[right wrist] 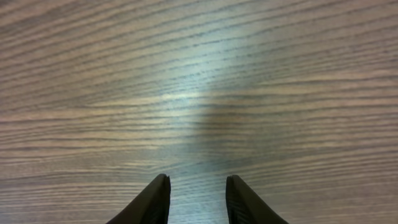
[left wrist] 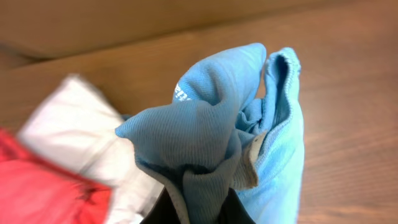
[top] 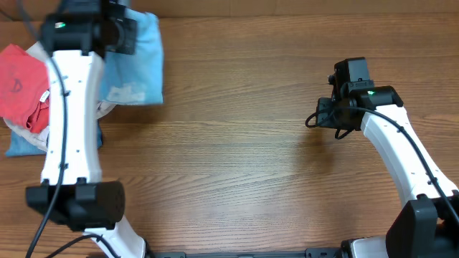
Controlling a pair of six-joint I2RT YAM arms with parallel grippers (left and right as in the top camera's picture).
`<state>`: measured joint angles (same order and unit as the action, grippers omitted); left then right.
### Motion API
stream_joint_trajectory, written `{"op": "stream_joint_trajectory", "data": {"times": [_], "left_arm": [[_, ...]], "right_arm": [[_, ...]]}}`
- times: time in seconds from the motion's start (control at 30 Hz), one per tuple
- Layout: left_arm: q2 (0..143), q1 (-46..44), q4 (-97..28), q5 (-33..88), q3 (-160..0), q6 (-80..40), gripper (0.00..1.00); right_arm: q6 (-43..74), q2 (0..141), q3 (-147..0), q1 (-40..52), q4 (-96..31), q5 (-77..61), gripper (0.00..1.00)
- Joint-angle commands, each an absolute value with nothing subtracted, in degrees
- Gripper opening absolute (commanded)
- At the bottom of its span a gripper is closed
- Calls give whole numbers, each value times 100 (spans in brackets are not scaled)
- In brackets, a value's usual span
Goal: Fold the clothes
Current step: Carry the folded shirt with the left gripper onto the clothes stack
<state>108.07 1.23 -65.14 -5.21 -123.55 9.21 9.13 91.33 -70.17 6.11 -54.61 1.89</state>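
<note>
I need to move my left gripper to the left in the overhead view, lower the blue T-shirt onto the red T-shirt and let go, because the red T-shirt is on top of a pile.
The clothes, a light sky-blue T-shirt (top: pixel 136 64), hang bunched at the back left of the table, lifted by my left gripper (top: pixel 118 32). In the left wrist view its dark jaws (left wrist: pixel 199 202) are shut on a gathered fold of the blue T-shirt (left wrist: pixel 249 124), and a bit of white print shows on the cloth. My right gripper (top: pixel 336 118) hovers over bare wood at the right. Seen from the right wrist, it (right wrist: pixel 198 183) has nothing between its fingers.
A red T-shirt (top: pixel 18 79) lies on a pile at the far left edge, over white cloth (left wrist: pixel 74 130) and a blue fabric (top: pixel 21 147). The wooden table (top: pixel 237 165) stretches between the arms. The left arm (top: pixel 68 122) runs along the pile.
</note>
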Motion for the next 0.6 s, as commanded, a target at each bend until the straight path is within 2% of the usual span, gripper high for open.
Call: {"op": "stream_joint_trajectory", "data": {"times": [0.0,0.27,0.57], "left_arm": [[10534,506,-6313,-701,-12501,766,4],[10558,1466,-5769,-569,-12499,751,4],[10737,2200,-5763,-145,-12497,486,4]], "right_arm": [[851,9032,-7148,576,-5509,296,33],[851,9032,-7148,576,-5588,296,34],[854,9032,-7148,576,-5588,296,36]]}}
